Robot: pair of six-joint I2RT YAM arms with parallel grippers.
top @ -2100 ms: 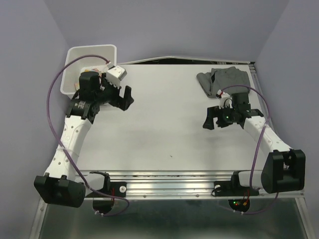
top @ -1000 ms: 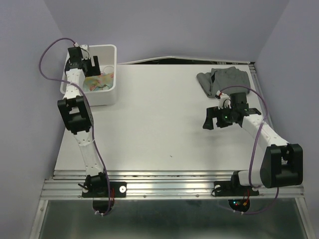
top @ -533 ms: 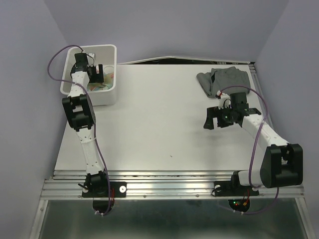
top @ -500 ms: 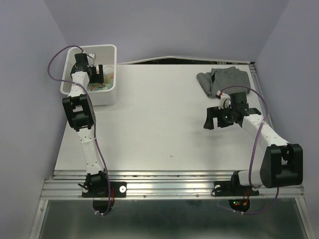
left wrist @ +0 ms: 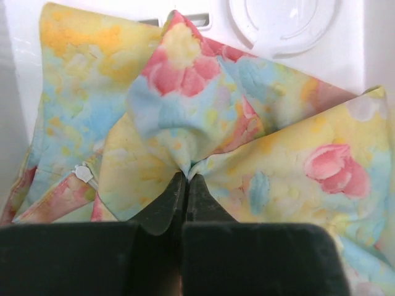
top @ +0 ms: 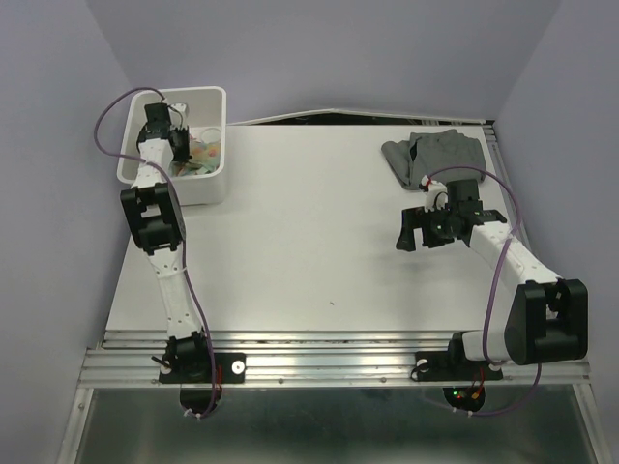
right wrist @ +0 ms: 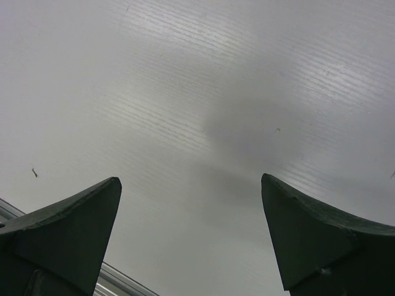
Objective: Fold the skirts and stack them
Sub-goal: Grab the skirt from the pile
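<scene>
The left gripper lifts from the bin (top: 211, 179) next and moves across to release the flowered skirt's fold over the table's bare middle, which lies to its right in the top view.
The flowered skirt (left wrist: 247, 129), thin pastel yellow and blue cloth with pink blooms, lies crumpled inside the white bin (top: 211, 179) at the table's back left. My left gripper (left wrist: 186, 177) reaches down into the bin (left wrist: 290, 18) and is shut on a pinched fold of that skirt. From above, the left gripper (top: 184, 147) shows over the flowered skirt (top: 205, 153). The grey skirt (top: 430, 155) lies bunched at the back right of the table. My right gripper (top: 423, 230) hovers just in front of it, open, with only bare table between its fingers (right wrist: 74, 228).
The white table (top: 309, 232) stretches between the bin and the grey skirt. A metal rail (top: 329, 360) runs along the near edge by the arm bases. Purple walls close in the left, back and right sides.
The left arm swung from the table into the bin, lowered onto the flowered skirt, and its jaws closed on a fold. The right arm has stayed still.
</scene>
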